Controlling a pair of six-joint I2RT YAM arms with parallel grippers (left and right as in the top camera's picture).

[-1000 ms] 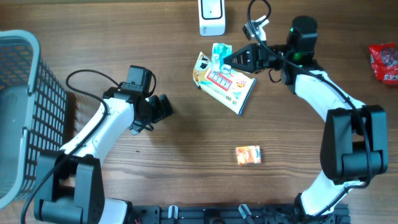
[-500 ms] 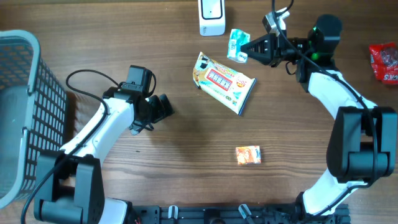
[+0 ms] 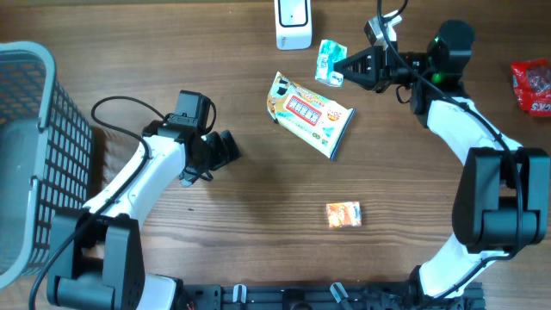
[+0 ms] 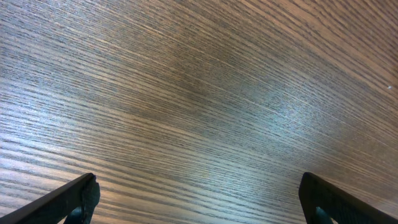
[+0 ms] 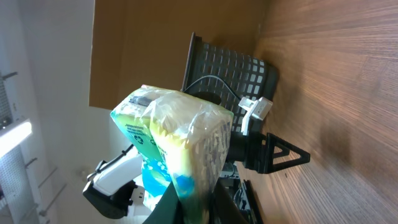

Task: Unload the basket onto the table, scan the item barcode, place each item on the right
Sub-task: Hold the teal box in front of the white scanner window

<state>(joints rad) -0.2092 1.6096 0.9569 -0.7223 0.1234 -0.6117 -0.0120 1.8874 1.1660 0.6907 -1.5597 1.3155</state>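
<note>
My right gripper needs to swing over the scanner (image 3: 293,23) first, then down to the clear wood by the red packet and release there. That wood is below my right gripper, to its right in the overhead view.
My right gripper (image 3: 341,67) is shut on the item, a small teal and white packet (image 3: 327,62), and holds it above the table just right of the white scanner (image 3: 293,23) at the far edge. In the right wrist view the packet (image 5: 177,149) stands pinched between the dark fingers (image 5: 176,202), its clear wrapper and green print showing; I see no barcode on the faces in view. My left gripper (image 3: 231,148) hangs open over bare wood at the left middle, and in its wrist view my left gripper (image 4: 199,202) has nothing between its fingertips (image 4: 78,199).
A yellow snack bag (image 3: 310,114) lies flat below the scanner. A small orange packet (image 3: 343,214) sits near the front middle. A red packet (image 3: 532,84) lies at the right edge. A grey mesh basket (image 3: 26,155) stands at the far left.
The right gripper carried the teal packet slightly right and toward the far edge, then held still. The left arm has not moved.
</note>
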